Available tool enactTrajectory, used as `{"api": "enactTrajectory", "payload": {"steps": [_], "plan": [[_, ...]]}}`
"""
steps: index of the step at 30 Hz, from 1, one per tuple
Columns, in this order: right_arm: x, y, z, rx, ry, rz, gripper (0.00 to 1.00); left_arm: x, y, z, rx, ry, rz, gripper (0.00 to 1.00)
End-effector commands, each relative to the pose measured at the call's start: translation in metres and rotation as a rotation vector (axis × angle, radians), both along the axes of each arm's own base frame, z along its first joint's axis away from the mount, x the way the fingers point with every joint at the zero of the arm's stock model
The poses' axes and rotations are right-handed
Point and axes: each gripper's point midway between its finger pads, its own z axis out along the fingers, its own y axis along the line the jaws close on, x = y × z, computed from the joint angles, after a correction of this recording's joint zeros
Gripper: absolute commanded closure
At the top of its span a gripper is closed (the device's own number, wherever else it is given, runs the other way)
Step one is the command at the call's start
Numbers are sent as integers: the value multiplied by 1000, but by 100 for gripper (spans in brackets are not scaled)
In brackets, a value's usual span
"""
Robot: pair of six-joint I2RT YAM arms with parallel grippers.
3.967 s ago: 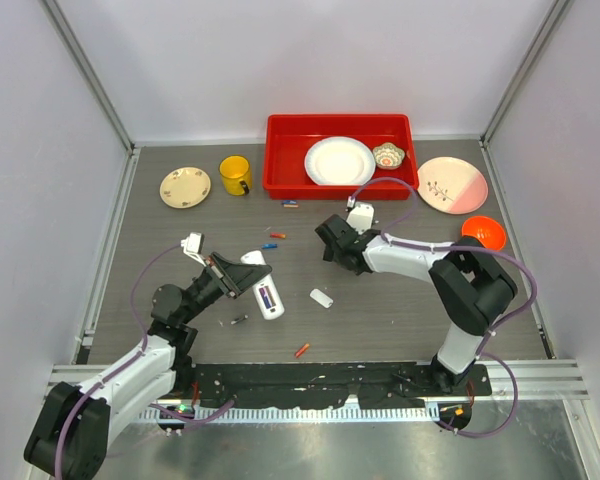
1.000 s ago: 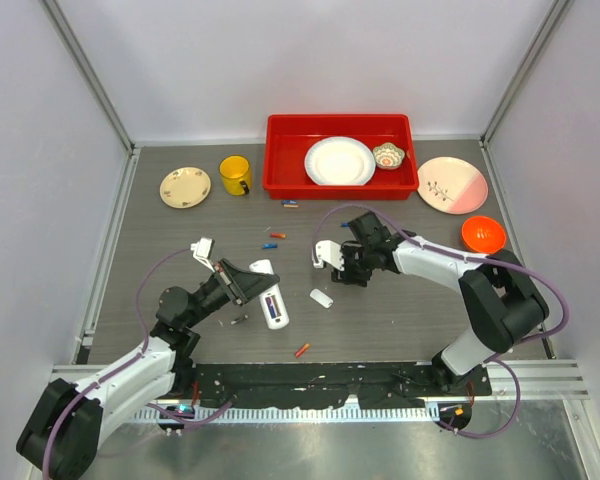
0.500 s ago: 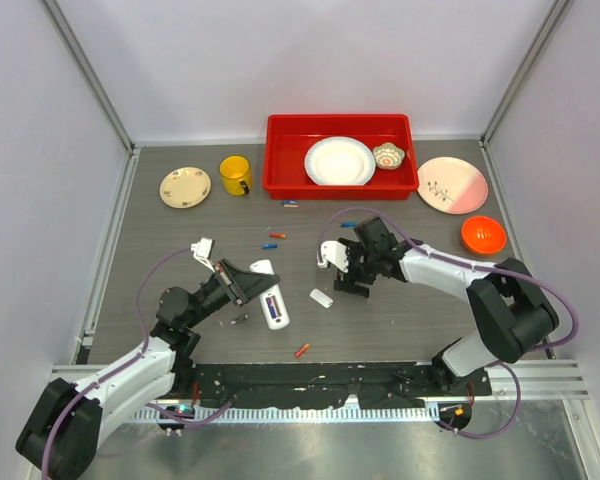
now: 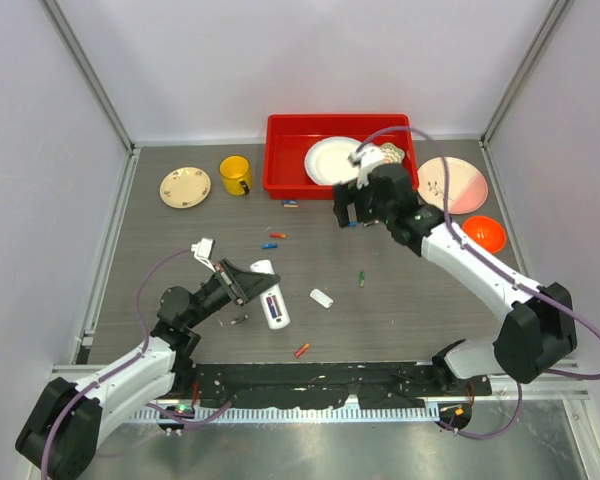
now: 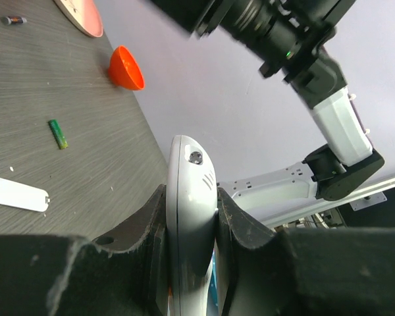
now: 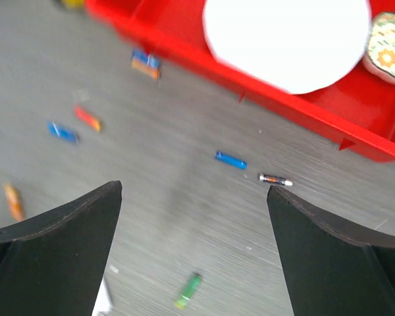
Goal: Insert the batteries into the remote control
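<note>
The right gripper moves back and down from beside the red tray (image 4: pixel 280 185) next and turns to straddle the green battery (image 4: pixel 361 279), since it lies alone with bare table around.
The white remote control (image 4: pixel 270 296) is held angled above the table, and my left gripper (image 4: pixel 252 283) is shut on its upper end. In the left wrist view the remote control (image 5: pixel 189 191) is pinched edge-on in my left gripper (image 5: pixel 191 197). Its white back cover (image 4: pixel 322 298) lies just to the right. A green battery (image 4: pixel 361 279) rests alone mid-table. My right gripper (image 4: pixel 348 212) hangs open and empty in front of the red tray (image 4: pixel 280 185). Below my right gripper (image 6: pixel 194 189) lie a blue battery (image 6: pixel 231 160), a black battery (image 6: pixel 275 179) and the green battery (image 6: pixel 188 291).
Loose batteries lie scattered: blue and orange ones (image 4: pixel 272 240), a black one (image 4: pixel 239 320), a red one (image 4: pixel 301 350). The red tray holds a white plate (image 4: pixel 338 160) and a small bowl (image 4: pixel 388 155). A yellow mug (image 4: pixel 235 175), cream plate (image 4: pixel 185 186), pink plate (image 4: pixel 458 190) and orange bowl (image 4: pixel 483 233) stand around.
My right gripper has opened wide, lifted and swung back from beside the back cover towards the red tray. A green battery now lies where it was. The left arm has not moved.
</note>
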Motion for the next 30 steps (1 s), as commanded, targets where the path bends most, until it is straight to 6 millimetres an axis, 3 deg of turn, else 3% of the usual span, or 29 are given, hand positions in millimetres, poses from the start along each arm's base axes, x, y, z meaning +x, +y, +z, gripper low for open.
{"api": "enactTrajectory", "payload": {"steps": [1,3,4,9,13,17,23,30], "plan": [[9,-11,6,428,275,-462,3,4,0,5,-5,-32,24,100],[3,-13,-2,499,311,-520,7,4,-2,4,-2,-22,20,100],[-5,-15,-16,504,360,-574,8,4,-4,4,-2,-21,14,100],[-31,-39,-82,245,497,-686,13,2,-9,2,7,-20,4,100],[-38,-45,-99,165,544,-689,20,3,-12,-7,28,-3,5,100],[-44,-43,-114,139,589,-679,36,2,-16,-9,36,-1,-6,100],[-59,-43,-143,76,678,-656,51,1,-22,-9,40,-4,-36,100],[-69,-53,-155,7,697,-658,54,0,-25,-13,46,0,-45,100]]}}
